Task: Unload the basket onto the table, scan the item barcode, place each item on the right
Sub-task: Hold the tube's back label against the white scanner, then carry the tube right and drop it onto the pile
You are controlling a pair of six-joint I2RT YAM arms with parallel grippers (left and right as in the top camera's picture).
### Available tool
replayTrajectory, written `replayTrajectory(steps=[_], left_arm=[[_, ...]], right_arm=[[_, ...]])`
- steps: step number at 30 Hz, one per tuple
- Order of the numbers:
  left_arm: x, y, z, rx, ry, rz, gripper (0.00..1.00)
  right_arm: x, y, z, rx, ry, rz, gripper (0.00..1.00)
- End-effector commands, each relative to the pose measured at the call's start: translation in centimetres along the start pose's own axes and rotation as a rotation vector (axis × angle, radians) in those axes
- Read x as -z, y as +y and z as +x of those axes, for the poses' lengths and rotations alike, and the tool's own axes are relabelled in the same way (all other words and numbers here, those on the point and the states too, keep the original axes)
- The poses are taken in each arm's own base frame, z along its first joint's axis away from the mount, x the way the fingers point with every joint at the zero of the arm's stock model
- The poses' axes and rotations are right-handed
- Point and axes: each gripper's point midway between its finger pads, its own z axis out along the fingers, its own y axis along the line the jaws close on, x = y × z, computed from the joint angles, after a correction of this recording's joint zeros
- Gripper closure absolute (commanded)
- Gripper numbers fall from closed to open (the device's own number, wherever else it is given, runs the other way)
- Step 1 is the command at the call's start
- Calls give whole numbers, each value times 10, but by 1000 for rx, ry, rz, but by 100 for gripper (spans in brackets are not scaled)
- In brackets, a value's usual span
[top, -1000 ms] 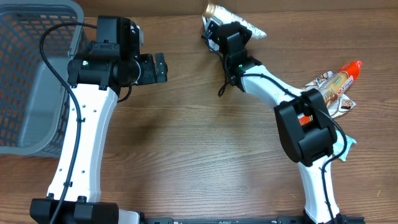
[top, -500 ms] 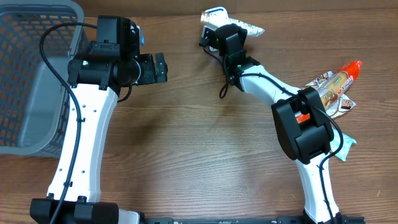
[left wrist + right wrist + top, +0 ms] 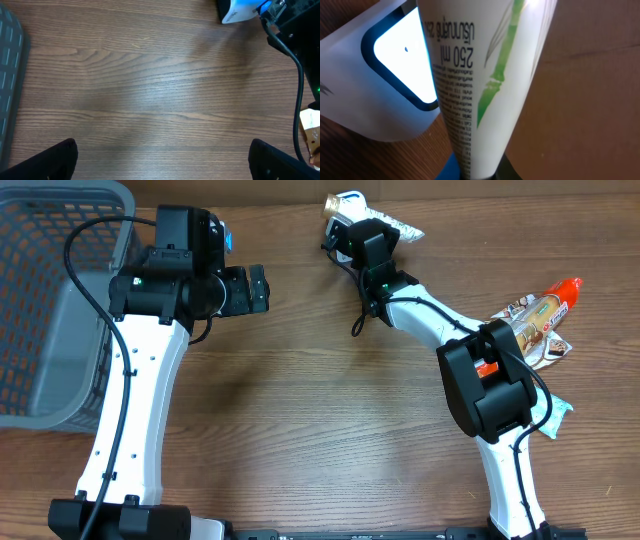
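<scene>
I need to lift my right gripper back from the scanner (image 3: 347,200) next, lower the tube onto the pile of packets and let go of it.
The item is a white tube (image 3: 485,75) with a green leaf print and small black text. My right gripper (image 3: 487,176) is shut on it at the far edge of the table (image 3: 348,232). One end of the tube (image 3: 404,225) sticks out to the right of the gripper. Right beside the tube stands the white scanner (image 3: 390,90), its window lit bright with a blue rim, also seen as the scanner (image 3: 347,200) and the scanner (image 3: 239,11). My left gripper (image 3: 258,288) hovers open over bare wood (image 3: 165,162), well left of the scanner.
A grey basket (image 3: 50,300) fills the left edge. A pile of packets and an orange-capped bottle (image 3: 545,310) lies at the right, with a teal packet (image 3: 556,415) below it. A black cable (image 3: 356,320) hangs from the right arm.
The right gripper turned the tube slightly at the far edge. The scanner's white top now shows where the tube's gold end was. The left arm has not moved.
</scene>
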Motion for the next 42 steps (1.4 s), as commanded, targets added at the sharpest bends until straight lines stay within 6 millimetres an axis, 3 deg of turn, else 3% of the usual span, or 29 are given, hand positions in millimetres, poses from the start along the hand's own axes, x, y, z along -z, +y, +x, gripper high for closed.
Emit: replayTrajectory(steps=[1,10,17,22,27,30,33,35,40,42], left_arm=[[9,-2,-6,-20,-30,5,0],[9,-2,-6,-20,-30,5,0],[9,-2,-6,-20,-30,5,0],[9,-2,-6,-20,-30,5,0],[9,-2,-6,-20,-30,5,0],[9,-2,-6,-20,-30,5,0],[9,-2,-6,-20,-30,5,0],[9,-2,-6,-20,-30,5,0],[9,-2,-6,-20,-30,5,0],[9,-2,-6,-20,-30,5,0]], right_arm=[[2,-27,-12,-68,-28,50,96],[10,-36,-13,-184,-15,68,97],[51,-63,-20,-311,-14,-14,97],[93,-78,-28,-529,-47,-156,97],[161,-96,-47,-868,-130,-422,97],[203,-97,-51,-1033,-123,-613,96],[234,-87,-38,-1155,-21,-759,96],[243,-75,-15,-1253,136,-786,96],[240,-35,55,-1367,533,-682,96],[234,-21,75,-1348,604,-632,96]])
